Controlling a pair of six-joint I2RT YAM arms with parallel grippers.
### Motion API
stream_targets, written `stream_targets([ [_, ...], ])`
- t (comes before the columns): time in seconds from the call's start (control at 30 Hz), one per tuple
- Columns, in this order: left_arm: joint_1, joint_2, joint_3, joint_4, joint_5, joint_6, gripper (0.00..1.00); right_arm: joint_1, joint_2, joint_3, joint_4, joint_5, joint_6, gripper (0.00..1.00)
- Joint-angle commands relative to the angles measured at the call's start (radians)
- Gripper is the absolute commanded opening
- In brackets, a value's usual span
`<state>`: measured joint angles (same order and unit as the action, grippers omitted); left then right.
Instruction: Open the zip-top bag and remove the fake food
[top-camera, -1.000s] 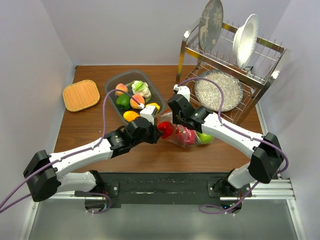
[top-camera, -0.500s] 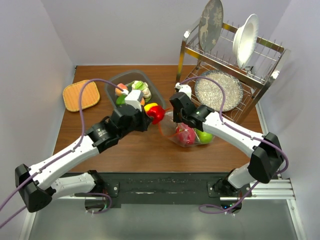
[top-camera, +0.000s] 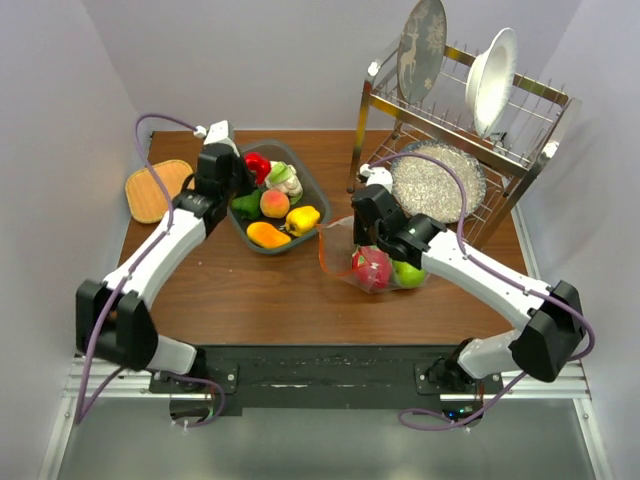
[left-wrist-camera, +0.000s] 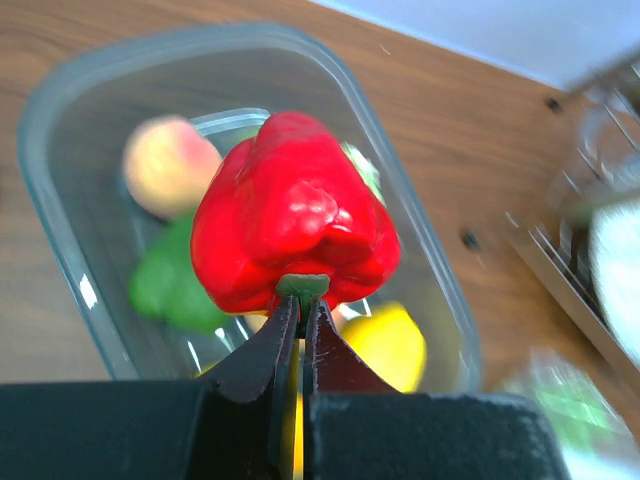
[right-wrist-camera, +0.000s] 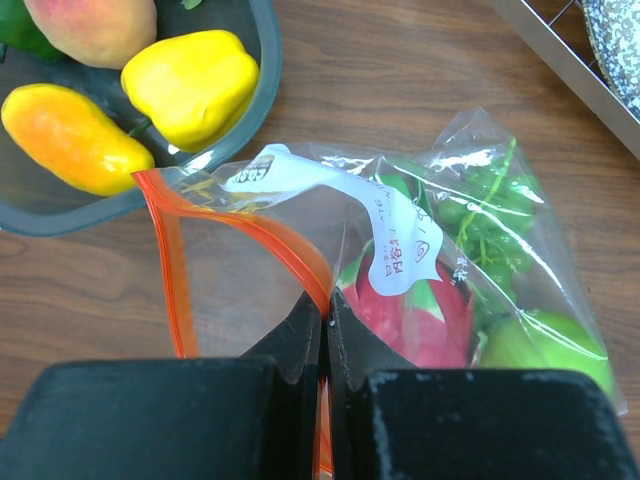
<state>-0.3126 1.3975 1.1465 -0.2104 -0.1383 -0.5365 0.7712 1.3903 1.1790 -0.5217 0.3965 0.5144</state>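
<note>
My left gripper lowers outward into the grey bin's far end beside the peach and releases the green stem there next, since that end still has open room.
The clear zip-top bag lies on the table with its orange-red zip strip gaping open toward the left. Inside it I see a pink dragon-fruit toy, a green apple and green grapes. My right gripper is shut on the bag's zip edge. My left gripper is shut on the green stem of the red bell pepper and holds it above the grey bin; the pepper also shows in the top view.
The grey bin holds a peach, a yellow pepper, an orange piece, a green piece and more. A woven mat lies at far left. A dish rack with plates stands at back right.
My left arm has carried the red pepper from the bag's mouth leftward and back, to above the bin. The right gripper has stayed on the bag's edge.
</note>
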Motion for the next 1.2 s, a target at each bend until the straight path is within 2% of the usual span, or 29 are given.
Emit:
stream_targets([
  [0.0, 0.081, 0.158, 0.116, 0.228, -0.027, 0.069, 0.00, -0.004, -0.056, -0.025, 0.011, -0.033, -0.030, 0.00],
  [0.1, 0.104, 0.317, 0.201, 0.264, 0.002, 0.089, 0.00, -0.004, -0.073, -0.041, 0.012, -0.047, -0.033, 0.00],
  [0.3, 0.112, 0.458, 0.274, 0.306, 0.031, 0.104, 0.00, -0.004, -0.099, -0.067, 0.014, -0.053, -0.039, 0.00],
  [0.53, 0.112, 0.511, 0.249, 0.301, 0.022, 0.073, 0.00, -0.004, -0.135, -0.091, 0.020, -0.062, -0.036, 0.00],
  [0.57, 0.113, 0.514, 0.249, 0.293, 0.019, 0.075, 0.05, -0.006, -0.135, -0.094, 0.022, -0.065, -0.036, 0.00],
  [0.6, 0.113, 0.517, 0.248, 0.289, 0.013, 0.073, 0.23, -0.004, -0.134, -0.093, 0.023, -0.067, -0.037, 0.00],
  [0.63, 0.115, 0.517, 0.243, 0.287, 0.017, 0.079, 0.31, -0.004, -0.131, -0.093, 0.022, -0.071, -0.034, 0.00],
  [0.67, 0.118, 0.514, 0.240, 0.284, 0.019, 0.079, 0.47, -0.006, -0.126, -0.091, 0.020, -0.073, -0.034, 0.00],
  [0.77, 0.118, 0.486, 0.214, 0.284, 0.026, 0.082, 0.70, -0.004, -0.122, -0.090, 0.022, -0.074, -0.031, 0.00],
  [0.83, 0.118, 0.443, 0.200, 0.270, 0.020, 0.087, 0.76, -0.004, -0.119, -0.088, 0.019, -0.071, -0.031, 0.00],
  [1.03, 0.112, 0.273, 0.122, 0.176, 0.013, 0.053, 0.75, -0.004, -0.111, -0.078, 0.015, -0.058, -0.028, 0.00],
  [1.07, 0.100, 0.246, 0.086, 0.164, 0.017, 0.047, 0.69, -0.004, -0.111, -0.076, 0.015, -0.058, -0.028, 0.00],
  [1.13, 0.072, 0.154, 0.038, 0.135, 0.014, 0.035, 0.61, -0.003, -0.108, -0.074, 0.011, -0.053, -0.025, 0.00],
  [1.17, 0.028, 0.118, -0.020, 0.128, 0.000, 0.032, 0.55, -0.004, -0.109, -0.071, 0.008, -0.050, -0.024, 0.00],
])
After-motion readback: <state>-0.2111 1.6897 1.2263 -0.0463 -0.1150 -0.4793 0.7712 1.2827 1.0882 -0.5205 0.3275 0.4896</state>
